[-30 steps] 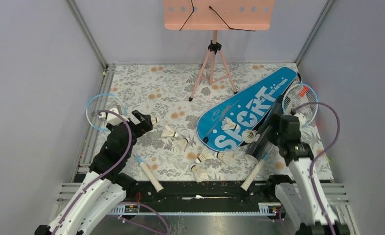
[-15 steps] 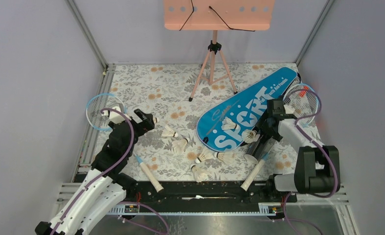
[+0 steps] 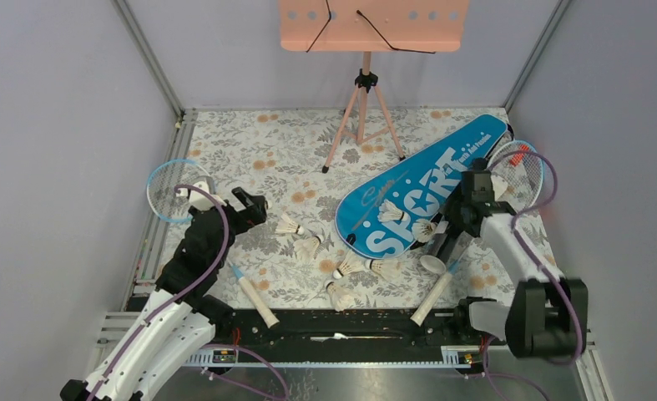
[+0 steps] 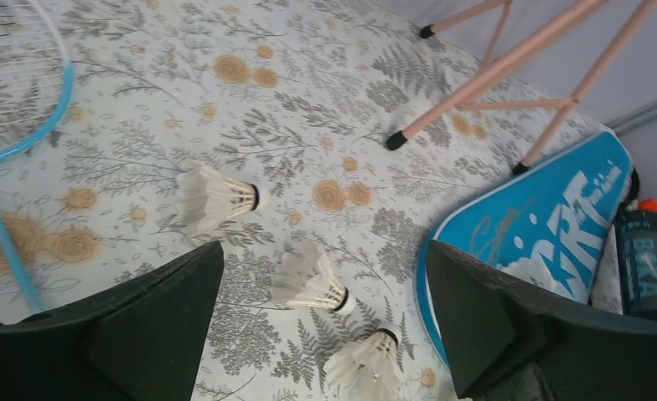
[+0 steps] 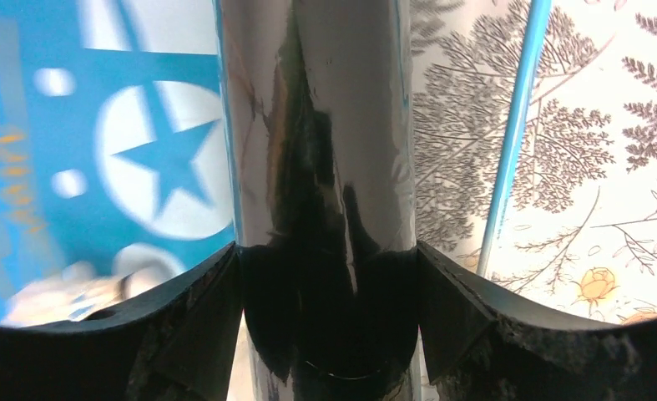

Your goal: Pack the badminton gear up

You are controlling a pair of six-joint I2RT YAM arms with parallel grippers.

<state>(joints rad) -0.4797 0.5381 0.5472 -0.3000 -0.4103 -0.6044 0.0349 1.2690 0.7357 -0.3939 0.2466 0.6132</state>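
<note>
Next, my left gripper swings to the right in the top view onto the lettered part of the black tube [image 3: 442, 249], since my right gripper leaves that part bare.
The blue bag [image 3: 416, 190] lettered SPORT lies at the right, with two shuttlecocks [image 3: 389, 210] on it. Along its right edge lies the black tube [image 3: 442, 249], and my right gripper [image 3: 457, 225] is shut on it; in the right wrist view both pads press the tube's [image 5: 325, 125] sides. One racket [image 3: 170, 188] lies at the left, the other racket [image 3: 517, 167] at the right. More shuttlecocks [image 3: 308, 245] are scattered mid-table. My left gripper [image 3: 254, 207] is open above the cloth, with two shuttlecocks [image 4: 312, 280] below its gap.
A pink tripod stand [image 3: 365, 109] rises at the back middle; its legs [image 4: 492, 83] reach down near the bag's [image 4: 542, 217] tip. The right racket's shaft [image 5: 512, 134] runs just beside the tube. Grey walls close both sides.
My right gripper has closed from wide open onto the black tube, and the right arm has swung its elbow outward. The left gripper has crept slightly right, staying open.
</note>
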